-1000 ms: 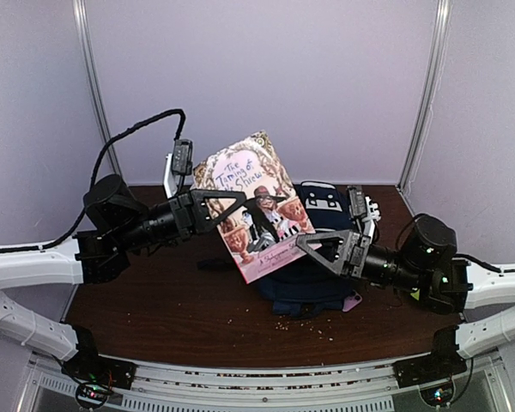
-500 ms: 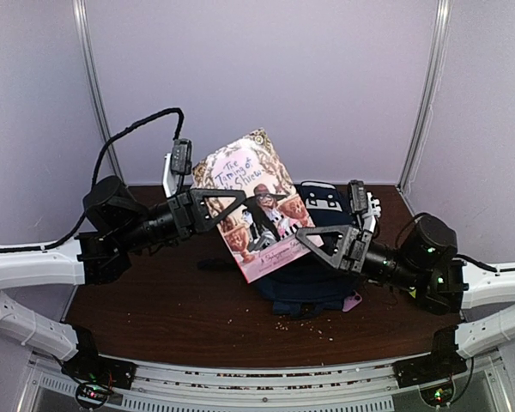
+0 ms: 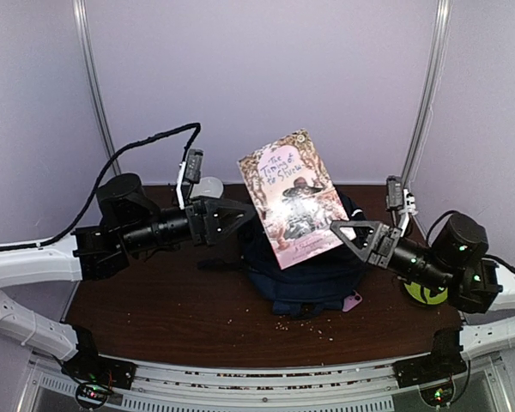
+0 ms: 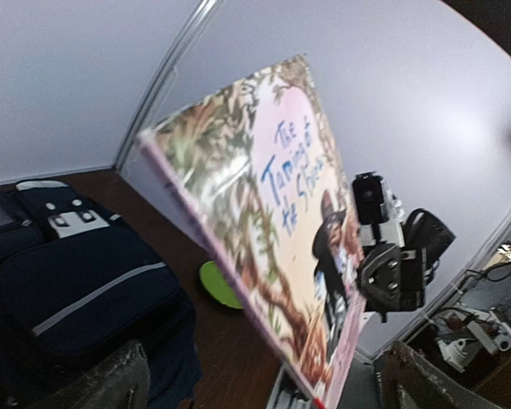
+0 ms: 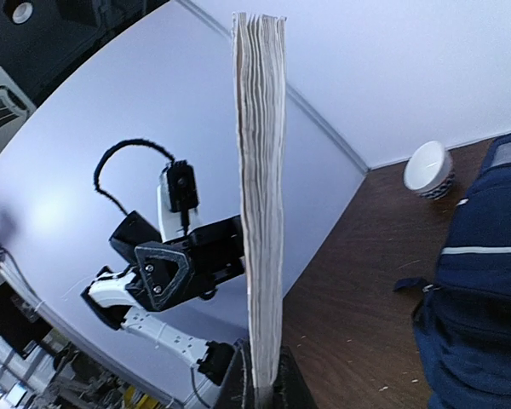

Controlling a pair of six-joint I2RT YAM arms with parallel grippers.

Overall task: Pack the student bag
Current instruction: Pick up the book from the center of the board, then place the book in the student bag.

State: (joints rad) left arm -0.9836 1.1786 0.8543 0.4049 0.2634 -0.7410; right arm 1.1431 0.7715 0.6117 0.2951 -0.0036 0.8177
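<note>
The left gripper swings down and to the right in the top view next onto the bag's panel edge (image 4: 100, 336) beside the white stripe, because the bag lies shut.
The student bag (image 3: 307, 276), navy with a white stripe, lies in the middle of the table; its front pocket patches (image 4: 68, 220) show in the left wrist view. Above the bag a paperback, "The Taming of the Shrew" (image 3: 292, 196), stands tilted in the air. My right gripper (image 3: 336, 232) is shut on the book's lower right corner; the right wrist view shows the book edge-on (image 5: 262, 196), clamped between the fingers (image 5: 283, 383). My left gripper (image 3: 245, 220) is open just left of the book, apart from it, with its fingers (image 4: 111, 382) wide.
A white bowl (image 3: 209, 186) stands at the back left near the wall. A green disc (image 3: 425, 293) lies on the table at the right, by the right arm. A pink item (image 3: 352, 302) peeks from under the bag's near right corner. Crumbs (image 3: 305, 324) dot the front of the table.
My left gripper has let go of the book, opened and sunk a little. My right gripper has shut on the book's corner and carried it up and to the right.
</note>
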